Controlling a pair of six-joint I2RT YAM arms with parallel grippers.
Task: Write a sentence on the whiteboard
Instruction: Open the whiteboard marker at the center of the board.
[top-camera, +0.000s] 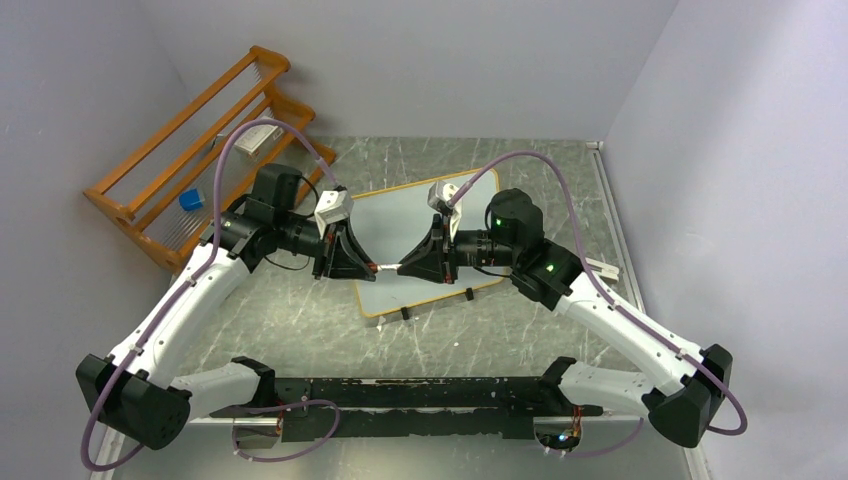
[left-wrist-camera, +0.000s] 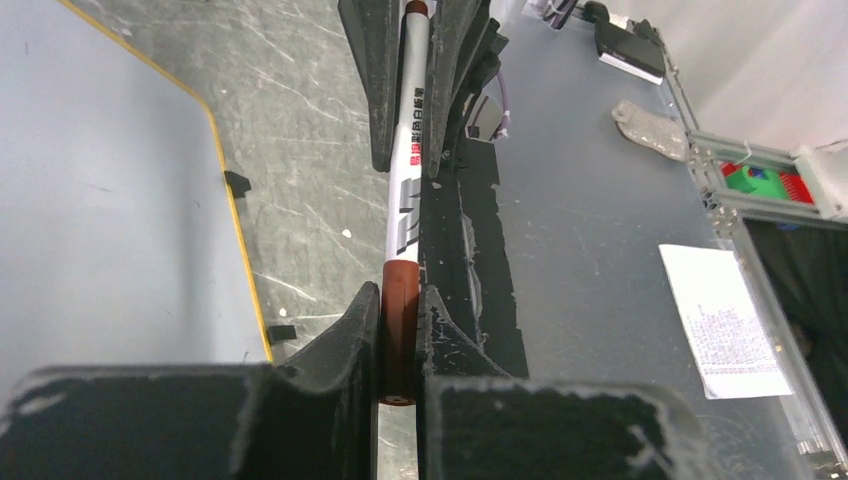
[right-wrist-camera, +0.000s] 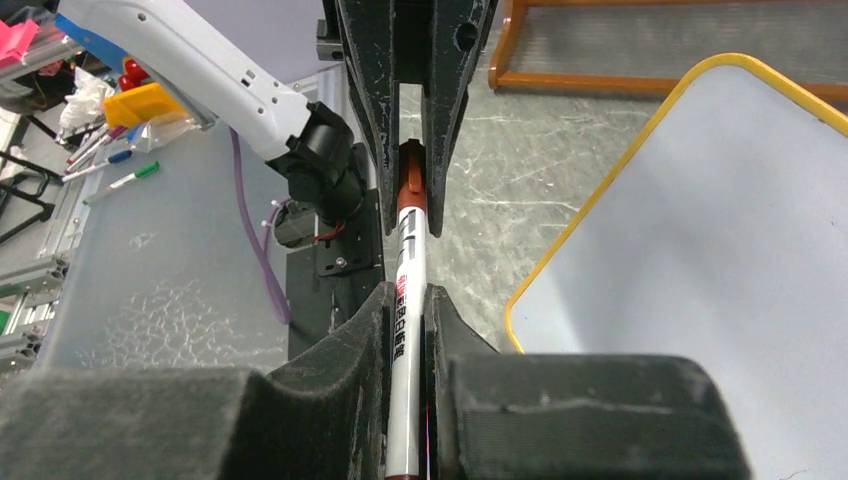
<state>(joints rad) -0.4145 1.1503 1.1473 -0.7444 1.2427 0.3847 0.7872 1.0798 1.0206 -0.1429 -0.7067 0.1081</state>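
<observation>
My left gripper should move back and down, then release the brown cap on the bare tabletop between whiteboard (top-camera: 400, 212) and black base plate.
A white marker (top-camera: 388, 267) with a brown cap hangs level between my two grippers, above the whiteboard's (top-camera: 400, 212) near edge. My left gripper (top-camera: 371, 265) is shut on the brown cap (left-wrist-camera: 400, 310), which sits between its fingertips in the left wrist view. My right gripper (top-camera: 403, 266) is shut on the white barrel (right-wrist-camera: 408, 270). The two grippers face each other, fingertips almost touching. The whiteboard (left-wrist-camera: 100, 200) (right-wrist-camera: 720, 220) lies flat on the table with a yellowish rim. No sentence shows on the parts of the board in view; the middle is partly hidden by the grippers.
An orange wooden rack (top-camera: 190, 150) holding a small blue object (top-camera: 191, 200) stands at the back left. A black base plate (top-camera: 420, 395) runs between the arm bases. A printed paper sheet (left-wrist-camera: 725, 320) lies on the table, inside its edge.
</observation>
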